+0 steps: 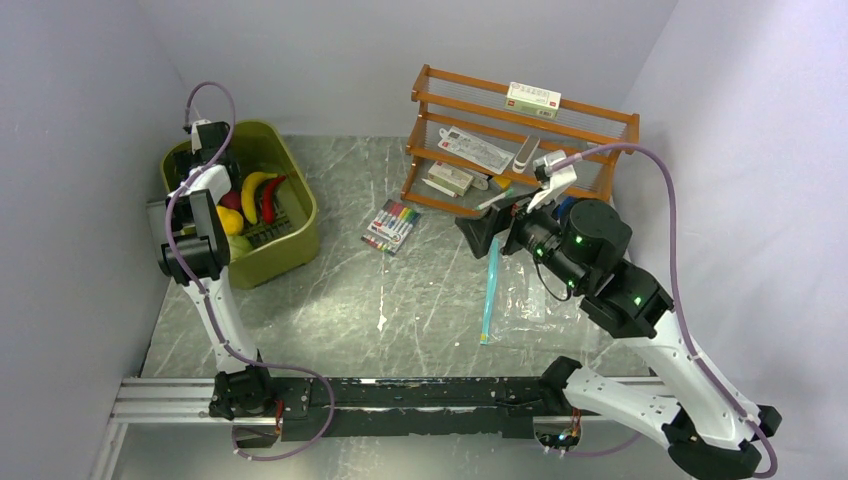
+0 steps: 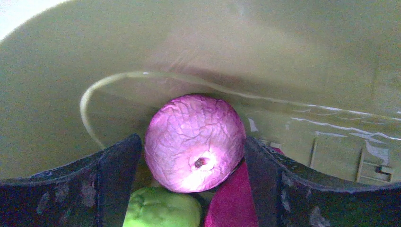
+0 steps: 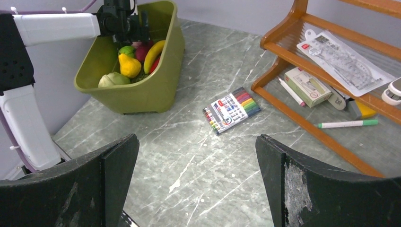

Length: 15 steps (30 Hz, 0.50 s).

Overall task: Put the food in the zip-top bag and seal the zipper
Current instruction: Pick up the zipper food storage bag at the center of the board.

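Observation:
I will next lower my right gripper's fingers and tilt them down onto the middle part of the teal zipper (image 1: pixel 490 290).
Deep in the olive-green tub (image 2: pixel 283 56), my left gripper (image 2: pixel 194 189) is open around the purple-red round piece (image 2: pixel 194 142), one finger on each side of it. Under it lie a green piece (image 2: pixel 161 208) and a dark red piece (image 2: pixel 231 201). From above, the tub (image 1: pixel 300 215) also holds the yellow banana (image 1: pixel 252 190), the red chili (image 1: pixel 270 198) and an orange-yellow piece (image 1: pixel 230 220). The clear zip-top bag (image 1: pixel 535 300) lies flat on the table, its teal zipper (image 1: pixel 490 290) on its left edge. My right gripper (image 1: pixel 478 232) hovers open above the zipper's far end, holding nothing.
A pack of coloured markers (image 1: pixel 392 226) lies between the tub and the bag. A wooden rack (image 1: pixel 600 112) with stationery stands at the back right. Walls close in on the left, the back and the right.

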Tool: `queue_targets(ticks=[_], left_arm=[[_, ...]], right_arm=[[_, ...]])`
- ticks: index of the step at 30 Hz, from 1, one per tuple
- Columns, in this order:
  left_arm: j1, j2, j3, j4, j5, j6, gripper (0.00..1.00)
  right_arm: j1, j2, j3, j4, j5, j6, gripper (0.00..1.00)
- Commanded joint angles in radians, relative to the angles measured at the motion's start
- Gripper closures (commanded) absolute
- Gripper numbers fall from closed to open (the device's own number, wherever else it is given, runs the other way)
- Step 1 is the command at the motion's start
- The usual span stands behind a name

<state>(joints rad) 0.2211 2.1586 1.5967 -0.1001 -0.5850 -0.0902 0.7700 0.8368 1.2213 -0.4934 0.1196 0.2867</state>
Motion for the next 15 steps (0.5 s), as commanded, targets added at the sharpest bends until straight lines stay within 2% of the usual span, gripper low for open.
queue_targets(ticks=[1,5,11,14,15], left_arm=[[0.013,-0.007,0.030,0.002,0.000,-0.017,0.22],[0.014,-0.012,0.023,-0.001,0.006,-0.027,0.22],[0.017,-0.011,0.026,-0.015,0.004,-0.040,0.22],[0.017,-0.042,0.015,-0.017,0.032,-0.062,0.22],[0.016,-0.054,0.017,-0.026,0.041,-0.072,0.22]], right_arm=[[0.005,-0.018,-0.030,0.003,0.010,0.040,0.04],[0.006,-0.003,-0.049,-0.054,0.118,0.156,0.04],[0.005,0.116,-0.013,-0.399,0.421,0.591,0.06],[0.005,0.181,-0.035,-0.510,0.467,0.750,0.09],[0.005,0.201,-0.055,-0.529,0.470,0.792,0.14]])
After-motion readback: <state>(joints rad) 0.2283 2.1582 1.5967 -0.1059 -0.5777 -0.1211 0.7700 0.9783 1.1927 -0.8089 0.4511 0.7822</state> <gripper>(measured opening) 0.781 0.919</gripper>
